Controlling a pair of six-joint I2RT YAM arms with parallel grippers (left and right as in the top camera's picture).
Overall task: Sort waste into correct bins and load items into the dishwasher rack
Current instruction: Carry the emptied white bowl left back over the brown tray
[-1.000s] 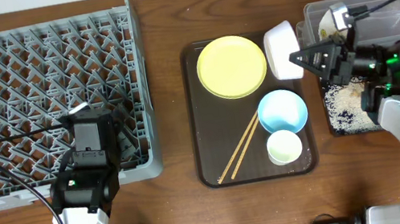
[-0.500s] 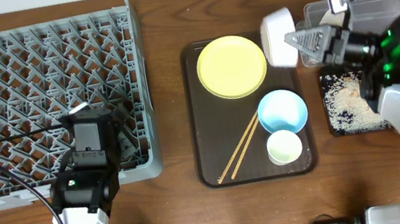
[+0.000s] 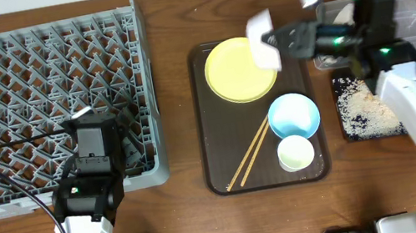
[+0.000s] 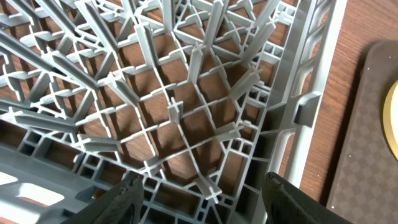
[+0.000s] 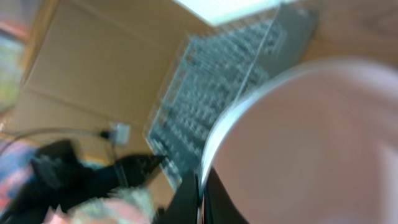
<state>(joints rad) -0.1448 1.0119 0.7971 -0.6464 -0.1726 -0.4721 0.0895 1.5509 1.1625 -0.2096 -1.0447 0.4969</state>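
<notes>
The serving tray's rack-side part point(image 3: 221, 124) is bare. Next, the right gripper swings back past the yellow plate and down, levelling the white bowl onto that spot.
My right gripper point(image 3: 274, 39) is shut on the rim of the white bowl point(image 3: 262, 39). It holds the bowl tilted in the air over the right edge of the yellow plate point(image 3: 235, 74). In the right wrist view the white bowl point(image 5: 298, 137) fills the right side, its rim pinched between the closed fingers of the right gripper point(image 5: 202, 183). The grey dishwasher rack point(image 3: 45, 101) stands at the left. My left gripper point(image 4: 202, 183) hangs open and empty over the rack's near right corner. The light blue bowl point(image 3: 292, 115), small white cup point(image 3: 295, 153) and chopsticks point(image 3: 250, 153) lie on the brown serving tray point(image 3: 216, 166).
A black tray point(image 3: 348, 134) strewn with whitish crumbs point(image 3: 364, 111) sits at the right. Behind it is a clear tub point(image 3: 402, 12), partly covered by my right arm. Bare wood shows between the rack and the serving tray.
My right arm has carried the white bowl leftward, from above the serving tray's far right corner to over the yellow plate's right edge. The left arm has not moved.
</notes>
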